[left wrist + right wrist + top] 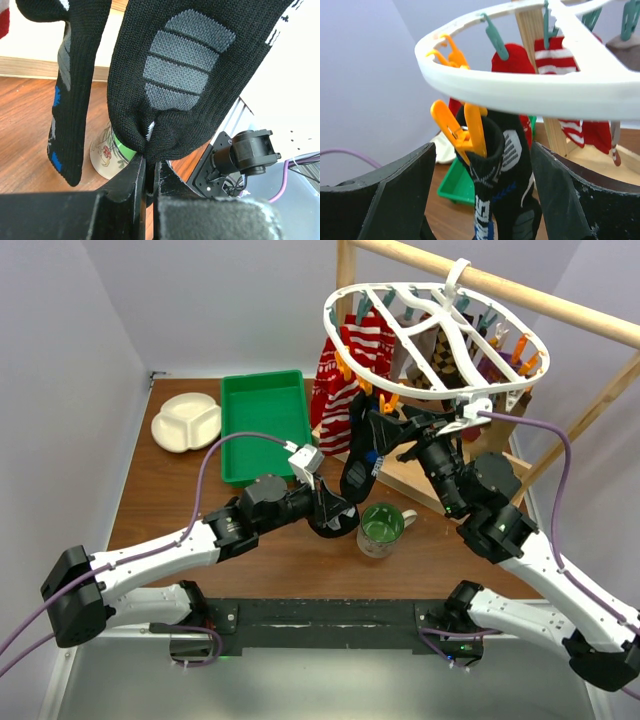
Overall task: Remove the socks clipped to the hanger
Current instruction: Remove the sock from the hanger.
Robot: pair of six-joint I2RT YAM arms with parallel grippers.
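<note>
My left gripper swings outward next and releases the sock in the green tray point(264, 428), which stands empty outward of the gripper and to its left in the top view.
The white oval hanger point(430, 340) hangs by its hook from the wooden pole, with orange and teal clips along its rim point(520, 85). A long black sock point(360, 455) with white lettering hangs from an orange clip point(465, 130) at the rim's near left. My left gripper point(335, 510) is shut on the lower end of that black sock point(170, 75), its jaws pinching the fabric point(149, 162). My right gripper point(481, 150) is open just under the rim, one finger on each side of the orange clip and the sock's cuff point(500, 170). Red-and-white striped socks point(350, 360) and a checkered sock point(440, 355) hang behind.
A green tray point(262, 425) and a white divided plate point(185, 422) lie at the back left of the wooden table. A green-lined mug point(380, 528) stands right beside my left gripper. The wooden frame's pole point(560, 300) and base point(400, 475) stand at the right.
</note>
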